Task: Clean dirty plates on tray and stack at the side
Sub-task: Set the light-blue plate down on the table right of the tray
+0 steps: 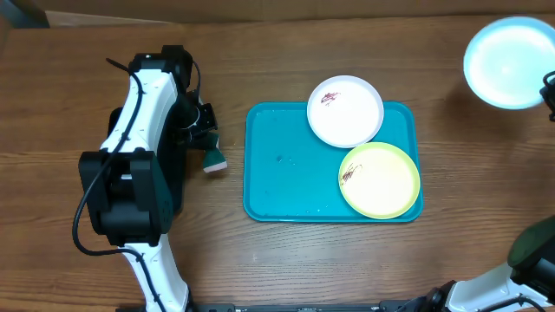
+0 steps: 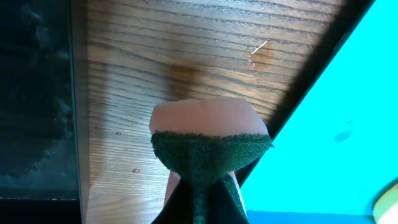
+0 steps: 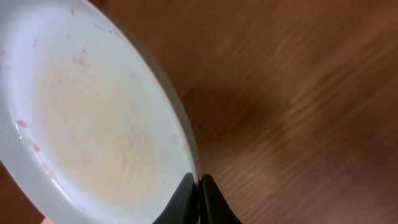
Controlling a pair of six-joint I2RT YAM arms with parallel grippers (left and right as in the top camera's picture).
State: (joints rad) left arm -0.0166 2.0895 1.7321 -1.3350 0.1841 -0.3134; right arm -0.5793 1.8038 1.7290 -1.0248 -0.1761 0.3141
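Observation:
Next, my right gripper first lowers and draws back slightly toward the turquoise tray, to get the pale blue plate onto the wood there (image 1: pixel 483 106).
The turquoise tray (image 1: pixel 286 178) lies mid-table. On its far right part sits a white plate (image 1: pixel 345 111) with a dark-red smear, and a yellow-green plate (image 1: pixel 379 179), also smeared, sits on its near right part. My left gripper (image 1: pixel 211 149) hovers just left of the tray, shut on a sponge (image 1: pixel 214 159). In the left wrist view the sponge (image 2: pixel 208 134) shows pink foam under a green scouring face, with the tray (image 2: pixel 348 106) to its right. My right gripper (image 3: pixel 199 194) is shut on the rim of the pale blue plate (image 3: pixel 93 124), which is held over bare wood at the far right (image 1: pixel 510 62).
A black tray (image 2: pixel 34 99) lies left of the sponge, under my left arm. The right arm's base (image 1: pixel 529 260) is at the near right corner. Bare wooden table runs between the turquoise tray and the blue plate.

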